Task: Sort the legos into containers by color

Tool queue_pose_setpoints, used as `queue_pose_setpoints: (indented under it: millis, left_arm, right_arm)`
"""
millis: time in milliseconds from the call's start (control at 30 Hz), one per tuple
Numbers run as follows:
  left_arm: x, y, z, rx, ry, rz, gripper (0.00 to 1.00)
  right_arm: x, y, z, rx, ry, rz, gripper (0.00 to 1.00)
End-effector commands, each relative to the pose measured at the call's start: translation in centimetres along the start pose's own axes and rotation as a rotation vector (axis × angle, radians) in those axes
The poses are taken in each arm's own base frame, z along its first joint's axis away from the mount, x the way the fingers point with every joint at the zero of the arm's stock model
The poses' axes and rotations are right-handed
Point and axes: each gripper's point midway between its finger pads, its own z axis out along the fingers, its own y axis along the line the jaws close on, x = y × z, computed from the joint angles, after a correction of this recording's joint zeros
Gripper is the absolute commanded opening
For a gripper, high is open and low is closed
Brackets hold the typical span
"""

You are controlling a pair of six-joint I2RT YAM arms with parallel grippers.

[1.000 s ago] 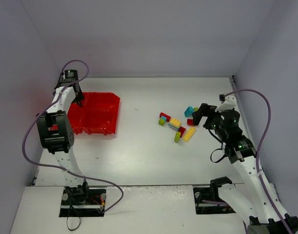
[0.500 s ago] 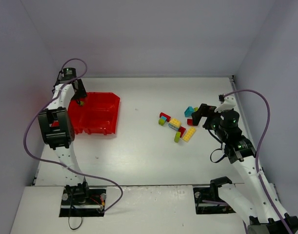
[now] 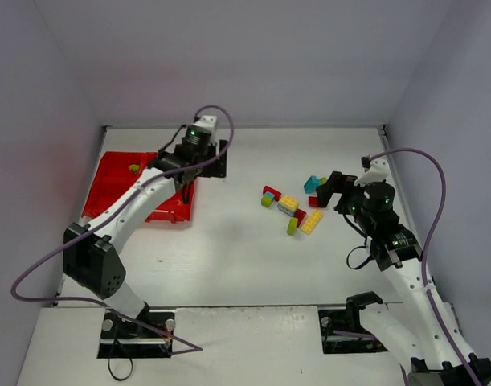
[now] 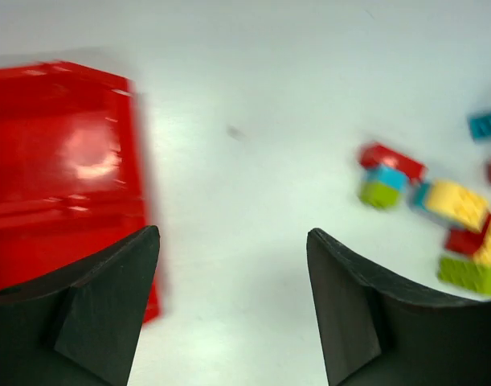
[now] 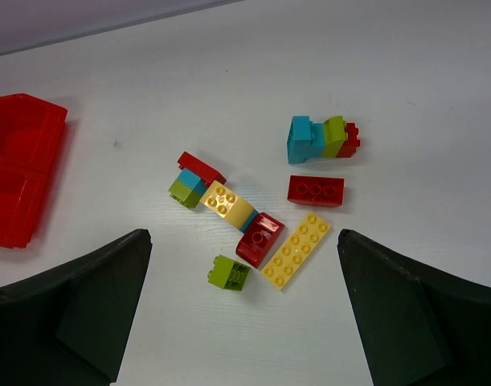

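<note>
The left gripper swings across, back and down onto the near lime brick (image 4: 468, 275) next, as it lies below the gripper and to its right in the top view.
The legos lie loose in a cluster (image 3: 293, 205) right of the table's middle. The right wrist view shows a lime brick (image 5: 228, 273), a long yellow plate (image 5: 296, 250), a red brick (image 5: 316, 190) and a teal, lime and red clump (image 5: 317, 137). One lime brick (image 3: 133, 168) rests in a far compartment of the red tray (image 3: 108, 193), whose four compartments are the containers. My left gripper (image 3: 213, 167) (image 4: 233, 233) hangs open and empty just past the tray's far right corner. On the cluster's right side my right gripper (image 3: 329, 191) (image 5: 243, 235) is open and holds nothing.
White walls close in the table on the left, back and right. The left arm stretches across the tray's right half. A purple cable loops above each arm.
The left gripper opened over the tray's far side and left a lime brick there. Its arm then swung right, past the tray. The right arm stayed put.
</note>
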Motion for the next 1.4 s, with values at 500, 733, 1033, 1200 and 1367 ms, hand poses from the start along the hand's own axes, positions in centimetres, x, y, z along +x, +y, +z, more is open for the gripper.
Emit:
queue_pose_setpoints:
  millis: [500,733,1033,1200,1367]
  left_arm:
    - [11.1,-24.4,-2.6,0.4,0.071,0.206,0.68]
    - [13.3,-28.0,0.2,0.421,0.118,0.244,0.67]
    - [15.4,-28.8,3.0,0.376,0.157,0.235,0.5]
    - [16.6,-28.7,3.4,0.379,0.183,0.223,0.33]
    - [16.9,-28.3,3.2,0.376,0.186,0.211,0.1]
  right_arm:
    - [-1.9,-0.8,-0.3,0.063,-0.081,0.026,0.96]
    - [-1.8,-1.4,-0.7,0.091,-0.084,0.029,0.96]
    - [-2.1,-1.9,-1.1,0.119,-0.103,0.033,0.96]
    - [-2.1,-2.1,-1.2,0.129,-0.105,0.035,0.96]
    - [-1.9,-2.1,-1.0,0.132,-0.1,0.038,0.97]
